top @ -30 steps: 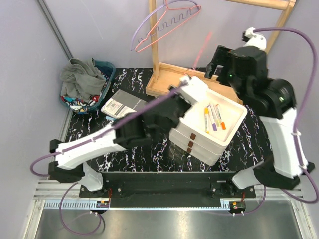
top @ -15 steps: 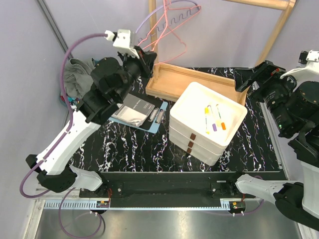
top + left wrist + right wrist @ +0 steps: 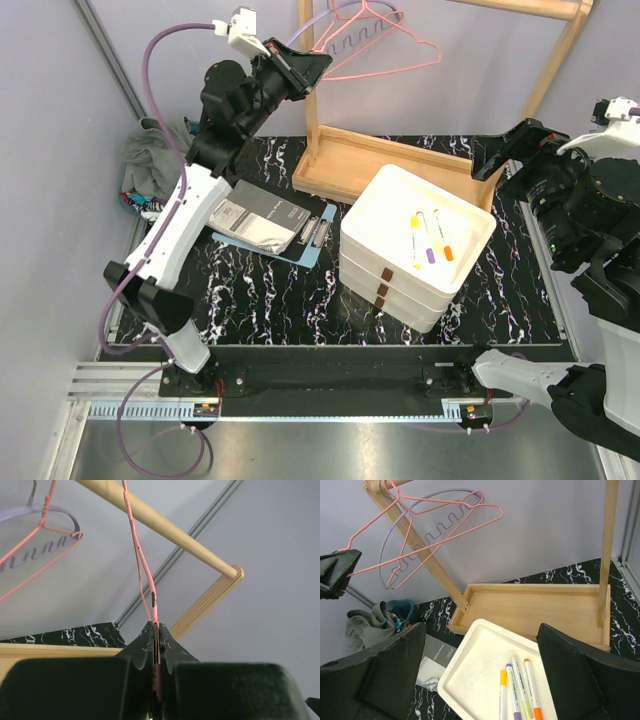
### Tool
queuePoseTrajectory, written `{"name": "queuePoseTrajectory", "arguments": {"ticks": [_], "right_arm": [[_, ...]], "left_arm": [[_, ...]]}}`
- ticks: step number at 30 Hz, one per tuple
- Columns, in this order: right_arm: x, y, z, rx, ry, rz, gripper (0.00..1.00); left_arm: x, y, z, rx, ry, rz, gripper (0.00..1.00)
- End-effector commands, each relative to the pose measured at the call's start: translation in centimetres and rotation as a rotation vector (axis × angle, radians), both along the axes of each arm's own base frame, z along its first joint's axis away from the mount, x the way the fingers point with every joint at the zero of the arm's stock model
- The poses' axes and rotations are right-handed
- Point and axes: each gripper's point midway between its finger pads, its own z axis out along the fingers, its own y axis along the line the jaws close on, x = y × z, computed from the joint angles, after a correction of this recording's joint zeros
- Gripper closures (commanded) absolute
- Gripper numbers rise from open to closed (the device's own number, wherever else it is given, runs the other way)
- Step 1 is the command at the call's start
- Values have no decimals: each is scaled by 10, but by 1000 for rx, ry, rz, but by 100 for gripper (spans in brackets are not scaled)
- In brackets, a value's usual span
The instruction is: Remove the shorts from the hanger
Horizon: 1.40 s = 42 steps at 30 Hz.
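The pink hanger is bare and its hook rests on the bar, so the left gripper next needs to ease slightly down from the wooden bar and let go of the hanger's pinched wire [image 3: 154, 614].
The shorts lie heaped in a blue basket [image 3: 128, 203] at the far left: the grey pair [image 3: 150, 148] on top, a multicolour edge [image 3: 135, 207] below it, no navy pair to be made out. They also show in the right wrist view [image 3: 367, 625]. My left gripper [image 3: 303, 66] is raised by the wooden rack and shut on the wire of a bare pink hanger [image 3: 395, 55], seen pinched between the fingers in the left wrist view [image 3: 155, 630]. A bare purple hanger [image 3: 445, 492] hangs beside it. My right gripper [image 3: 502, 152] is open and empty above the white trays.
A wooden rack with a rail [image 3: 165, 527] and base tray [image 3: 370, 165] stands at the back. Stacked white trays [image 3: 390, 215] hold four markers [image 3: 430, 238]. A grey booklet on a clipboard [image 3: 265, 220] lies left of them. Walls close in on both sides.
My left arm swung from across the table up to the hangers with the pink hanger already in its grip. My right arm drew back from the rack to the right.
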Motion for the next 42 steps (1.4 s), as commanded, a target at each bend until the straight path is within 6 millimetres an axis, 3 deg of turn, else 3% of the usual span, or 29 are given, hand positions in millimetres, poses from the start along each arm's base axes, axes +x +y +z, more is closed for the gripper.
{"name": "queuePoseTrajectory", "arguments": {"ticks": [1,11,17,23,24,25,26,29,32,33,34,35,38,42], "right_arm": [[-6,-20,17,6,-63,-76,0],[-6,-26,17,-17,-65,-105,0],[-1,-15,13,-26,-51,-62,0],[3,0,2,-19,-24,-3,0],[4,4,1,-18,-19,8,0],[4,5,-1,-15,-14,16,0],[5,10,-2,-14,-10,37,0],[8,22,-8,-15,12,84,0],[13,37,-18,-12,46,134,0],[15,41,-23,-10,64,145,0],[16,48,-27,2,82,166,0],[18,51,-33,1,103,174,0],[22,58,-46,18,159,179,0],[30,67,-70,11,247,174,0]], "left_arm": [[-7,-4,37,-117,-73,-87,100],[25,5,-7,-46,7,4,100],[33,31,-30,-13,87,102,100],[31,42,-41,28,129,93,60],[26,46,-36,43,113,105,54],[23,49,-38,60,124,116,35],[22,52,-38,72,122,125,29],[3,65,-32,133,99,146,22],[-11,72,-47,184,130,154,15],[-26,78,-42,184,123,155,13],[-28,80,-58,208,150,153,9],[-44,86,-50,204,132,153,9],[-73,95,-65,223,160,136,5],[-112,92,-75,199,178,49,1]]}}
